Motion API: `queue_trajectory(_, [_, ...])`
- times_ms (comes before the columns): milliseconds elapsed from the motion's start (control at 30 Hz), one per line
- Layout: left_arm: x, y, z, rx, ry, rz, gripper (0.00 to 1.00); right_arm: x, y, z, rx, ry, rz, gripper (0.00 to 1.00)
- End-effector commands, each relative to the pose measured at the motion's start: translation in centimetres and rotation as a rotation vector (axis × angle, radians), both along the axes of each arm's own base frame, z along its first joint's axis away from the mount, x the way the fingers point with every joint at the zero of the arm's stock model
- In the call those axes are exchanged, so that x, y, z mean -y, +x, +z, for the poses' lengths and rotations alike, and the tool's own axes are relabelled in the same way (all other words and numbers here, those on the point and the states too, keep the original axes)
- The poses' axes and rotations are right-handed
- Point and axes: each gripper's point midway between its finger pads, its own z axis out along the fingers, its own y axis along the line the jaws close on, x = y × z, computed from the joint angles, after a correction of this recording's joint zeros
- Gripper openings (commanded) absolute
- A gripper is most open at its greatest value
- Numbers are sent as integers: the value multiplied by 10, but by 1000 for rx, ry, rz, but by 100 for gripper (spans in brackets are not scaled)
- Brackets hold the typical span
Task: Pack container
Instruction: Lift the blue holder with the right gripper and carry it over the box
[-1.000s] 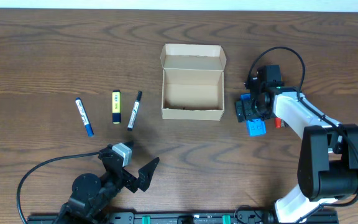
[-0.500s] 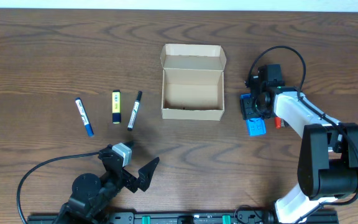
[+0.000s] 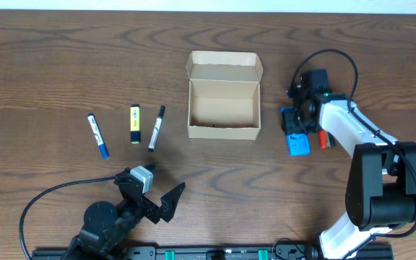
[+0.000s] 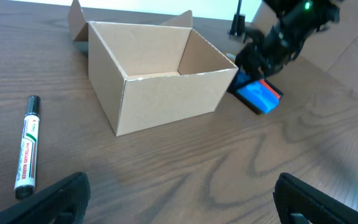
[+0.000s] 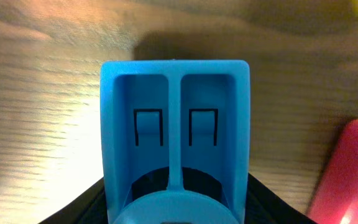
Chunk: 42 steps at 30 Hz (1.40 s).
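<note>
The robot's right gripper should lift and turn, then go down into the near half of the box to release, because that half is to the gripper's left in the overhead view.
The container (image 3: 222, 131) is a tan cardboard box with its flap lid folded open at the back, and it looks empty; it also shows in the left wrist view (image 4: 166, 93). A blue marker (image 3: 97, 135), a yellow highlighter (image 3: 134, 123) and a black marker (image 3: 156, 128) lie left of it. My right gripper (image 3: 299, 124) is down on the table right of the box, shut on a blue plastic object (image 3: 297, 146). In the right wrist view this object (image 5: 176, 93) fills the space between the black fingers (image 5: 176, 202). My left gripper (image 3: 154, 200) is open and empty near the front edge.
A red object (image 3: 322, 140) lies just right of the blue one and shows pink-red in the right wrist view (image 5: 347, 168). In the left wrist view the black marker (image 4: 27, 146) lies front left of the box, and the right arm (image 4: 278, 43) stands behind the blue object (image 4: 258, 94).
The right gripper's fingers have drawn together around the blue plastic object and the wrist has shifted slightly right. The left arm, the box and the markers have not moved.
</note>
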Motion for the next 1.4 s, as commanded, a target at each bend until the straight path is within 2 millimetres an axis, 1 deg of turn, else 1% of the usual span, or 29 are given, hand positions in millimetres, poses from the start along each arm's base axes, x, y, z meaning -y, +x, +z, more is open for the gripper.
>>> queue_trajectory(0, [0,0,-10,-14,11,4,95,-3,23,31,56,38,-33,46])
queue_trajectory(133, [0,0,-10,-14,11,4,95,-10,33,73,92,78,-41,46])
queue_trajectory(167, [0,1,-10,-14,10,4,95,-14,37,91,114,99,-34,46])
queue_trajectory(200, [0,1,-10,-14,10,4,95,-15,39,99,126,110,-31,46])
queue_trajectory(233, [0,1,-10,-14,10,4,95,-18,42,112,146,125,-30,46])
queue_trajectory(300, [0,1,-10,-14,10,4,95,-23,46,142,197,158,-41,46])
queue_trajectory(400, [0,1,-10,-14,10,4,95,-37,48,182,280,197,-6,46])
queue_trajectory(467, [0,1,-10,-14,10,4,95,-52,46,209,345,208,38,46])
queue_trajectory(533, [0,1,-10,-14,10,4,95,-73,43,229,395,224,93,47])
queue_trajectory(600, [0,1,-10,-14,10,4,95,-99,37,243,431,240,164,47])
queue_trajectory(633, [0,1,-10,-14,10,4,95,-116,34,248,449,247,215,47])
queue_trajectory(767, [0,0,-10,-14,11,4,95,-175,24,252,498,248,406,47])
queue_trajectory(800, [0,1,-10,-14,10,4,95,-185,23,252,509,239,441,47])
queue_trajectory(867, [0,1,-10,-14,10,4,95,-203,22,247,530,203,515,47])
queue_trajectory(967, [0,1,-10,-14,10,4,95,-220,25,234,541,142,592,48])
queue_trajectory(1000, [0,0,-10,-14,11,4,95,-226,27,227,536,125,628,48])
queue_trajectory(1067, [0,0,-10,-14,11,4,95,-232,28,212,513,98,683,48])
queue_trajectory(1100, [0,1,-10,-14,10,4,95,-232,30,201,492,75,713,48])
queue_trajectory(1200, [0,0,-10,-14,11,4,95,-228,35,172,433,-2,780,48])
queue_trajectory(1267, [0,1,-10,-14,10,4,95,-227,37,158,408,-31,833,47])
queue_trajectory(1367, [0,0,-10,-14,11,4,95,-227,37,146,390,-76,933,46])
